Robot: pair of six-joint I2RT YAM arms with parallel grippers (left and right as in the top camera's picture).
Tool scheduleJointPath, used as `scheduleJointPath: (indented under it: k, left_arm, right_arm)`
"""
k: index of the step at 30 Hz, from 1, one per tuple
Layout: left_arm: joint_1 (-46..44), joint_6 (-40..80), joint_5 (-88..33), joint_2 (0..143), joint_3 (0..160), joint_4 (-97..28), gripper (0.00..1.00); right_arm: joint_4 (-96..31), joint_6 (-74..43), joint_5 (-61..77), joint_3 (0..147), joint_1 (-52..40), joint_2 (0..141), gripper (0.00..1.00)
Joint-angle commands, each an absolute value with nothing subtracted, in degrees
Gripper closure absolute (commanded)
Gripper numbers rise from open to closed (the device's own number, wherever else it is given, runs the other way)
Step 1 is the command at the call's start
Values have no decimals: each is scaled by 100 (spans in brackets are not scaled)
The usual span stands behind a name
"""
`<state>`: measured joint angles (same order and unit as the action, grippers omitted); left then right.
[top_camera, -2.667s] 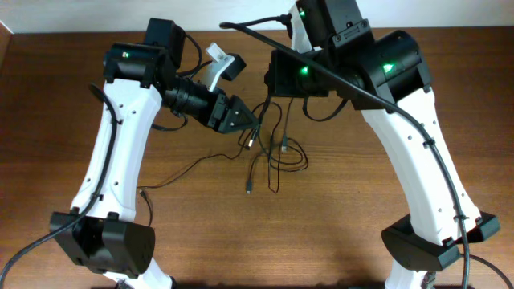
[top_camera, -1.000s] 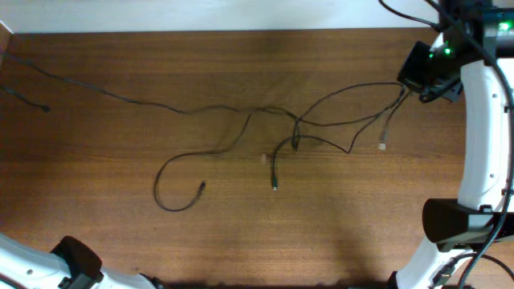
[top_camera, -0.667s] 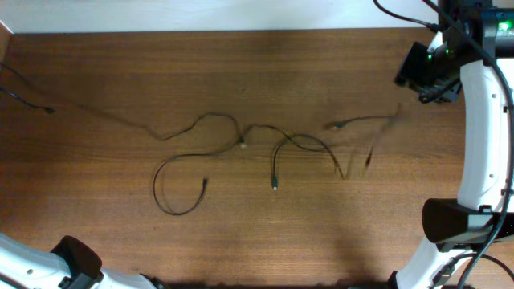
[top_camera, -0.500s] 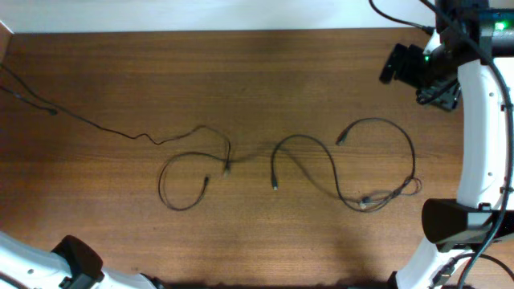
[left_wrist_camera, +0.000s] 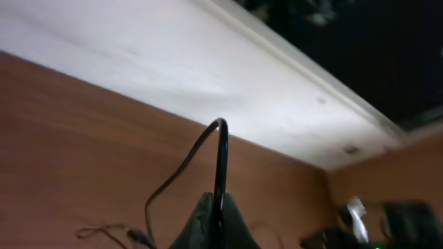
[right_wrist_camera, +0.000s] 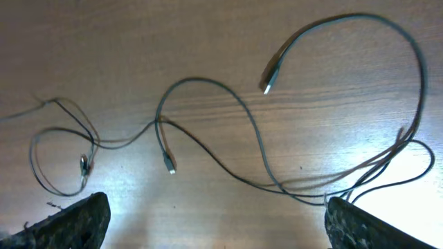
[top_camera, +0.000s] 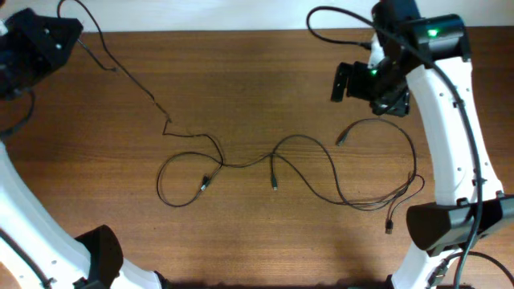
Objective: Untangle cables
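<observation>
My left gripper pulls outward toward the pale part of the wall next and releases the piece of cable over the bare far tabletop, because its tail still crosses the looped cable.
Several thin black cables [top_camera: 305, 140] lie spread as loose strands across the wooden table, still crossing near the middle [top_camera: 229, 164]. Plug ends lie on the table: one [top_camera: 274, 186], another [top_camera: 339, 141] and a third [top_camera: 389, 228]. My left gripper [top_camera: 63, 24] is raised at the far left corner, shut on one strand [left_wrist_camera: 221, 152] that runs down to a small loop [top_camera: 181, 181]; its fingers show in the left wrist view [left_wrist_camera: 218, 214]. My right gripper [top_camera: 347, 80] hovers open and empty above the right strands, which show in the right wrist view [right_wrist_camera: 208, 83] beyond its spread fingers [right_wrist_camera: 218, 225].
A pale wall strip [top_camera: 201, 12] runs along the table's far edge. The right arm's base [top_camera: 450, 225] stands at the front right and the left arm's base [top_camera: 100, 257] at the front left. Thicker arm cables [top_camera: 337, 12] loop over the right arm.
The left gripper has come back into view at the far left, lifting its strand. The right gripper has moved right over the table, then partway back left. The right strands have settled flat and a plug slid toward the front right.
</observation>
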<state>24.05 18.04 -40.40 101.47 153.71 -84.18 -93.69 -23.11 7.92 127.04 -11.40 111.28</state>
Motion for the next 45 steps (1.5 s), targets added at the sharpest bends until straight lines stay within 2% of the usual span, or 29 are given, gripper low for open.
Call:
scheduleJointPath:
  k: [1, 3, 6, 7, 11, 16, 19, 23, 27, 28, 29, 30, 31, 32, 39, 45]
  left_arm:
    - [2303, 2405, -3575, 10457, 15391, -7754, 100]
    - [2204, 2700, -4351, 10665, 15391, -6871, 100]
    - [2084, 3398, -4788, 10877, 15391, -5586, 100]
    - [1975, 4060, -4827, 10982, 15391, -4711, 100]
    - [1726, 5334, -4633, 11102, 15391, -2528, 100]
    - [1627, 6241, -3675, 11100, 15393, -740, 100]
    - [1627, 5896, -3367, 11102, 15391, -930, 100]
    - [1627, 4425, -2860, 11253, 15391, -2906, 99]
    - [1627, 3483, -1269, 11679, 15380, -4934, 98]
    - [1638, 3415, -779, 11880, 15380, -5395, 88]
    - [1667, 3420, -526, 12001, 15380, -5625, 64]
    - [1684, 3417, -322, 12114, 15380, -5811, 34]
    - [1710, 3417, -167, 12208, 15380, -5957, 7]
    - [1747, 3420, 78, 12317, 15380, -6178, 1]
    - [1905, 3424, 773, 12501, 15380, -7070, 1]
    - [1852, 3417, 832, 12669, 15380, -7511, 1]
  right_arm:
    - [-9264, -2250, 840, 12543, -1291, 11102, 1]
    - [-9139, -2250, 840, 12433, -1376, 11102, 1]
    - [-9004, -2248, 840, 12304, -1455, 11102, 2]
    - [-8941, -2250, 840, 12239, -1503, 11102, 2]
    - [-8908, -2246, 838, 12132, -1608, 11102, 1]
    - [-8903, -1975, 838, 11961, -1726, 11102, 1]
    - [-8847, -1839, 840, 11821, -1765, 11102, 1]
    - [-8779, -1839, 840, 11758, -1763, 11102, 1]
    - [-8761, -1839, 840, 11756, -1763, 11102, 2]
    - [-8766, -1837, 840, 11754, -1763, 11102, 1]
    - [-8774, -1837, 840, 11754, -1763, 11102, 1]
    - [-8781, -1837, 840, 11754, -1763, 11102, 2]
    - [-8790, -1837, 840, 11754, -1763, 11102, 2]
    - [-8807, -1837, 840, 11754, -1763, 11102, 2]
    - [-8873, -1734, 845, 11754, -1765, 11102, 2]
    - [-8890, -1734, 847, 11754, -1767, 11102, 1]
